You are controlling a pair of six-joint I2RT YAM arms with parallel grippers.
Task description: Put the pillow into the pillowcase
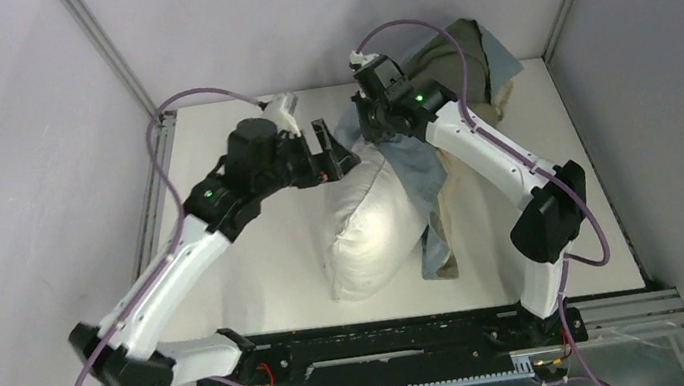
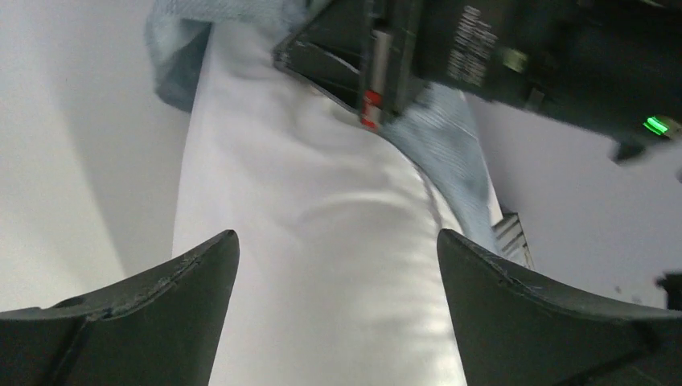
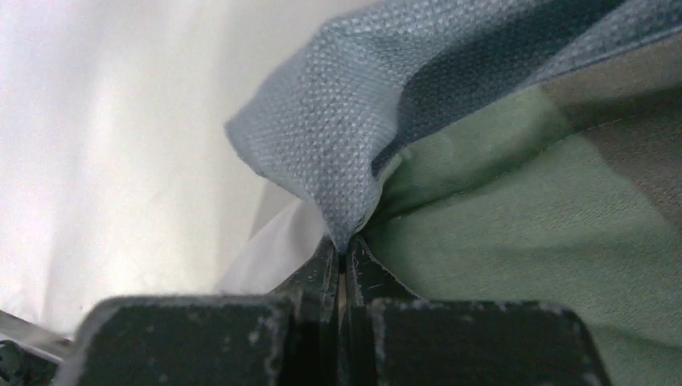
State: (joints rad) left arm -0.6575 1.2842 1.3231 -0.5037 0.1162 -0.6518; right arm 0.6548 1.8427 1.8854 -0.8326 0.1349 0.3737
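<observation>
My left gripper moves back and down onto the pillow's bare white top (image 1: pixel 352 202) (image 2: pixel 338 310) next, since the pillowcase and the right gripper crowd the pillow's far end.
The off-white pillow (image 1: pixel 373 224) lies on the table's middle, its far end partly under the blue-grey pillowcase (image 1: pixel 420 167). The pillowcase drapes over the pillow's right side and bunches at the back right. My right gripper (image 1: pixel 371 128) is shut on the pillowcase's edge (image 3: pixel 338 161), whose green-beige inner side (image 3: pixel 523 233) shows, and holds it up over the pillow's far end. My left gripper (image 1: pixel 331 154) is open and empty, just left of the pillow's far end. In the left wrist view the pillow (image 2: pixel 322 265) fills the gap between the fingers (image 2: pixel 185 273), with the right gripper above it.
The white table (image 1: pixel 267 264) has a metal frame post at each back corner. Grey walls close in on the left, back and right. The bunched pillowcase (image 1: pixel 480 52) rises at the back right corner. The arm bases and a black rail sit at the near edge.
</observation>
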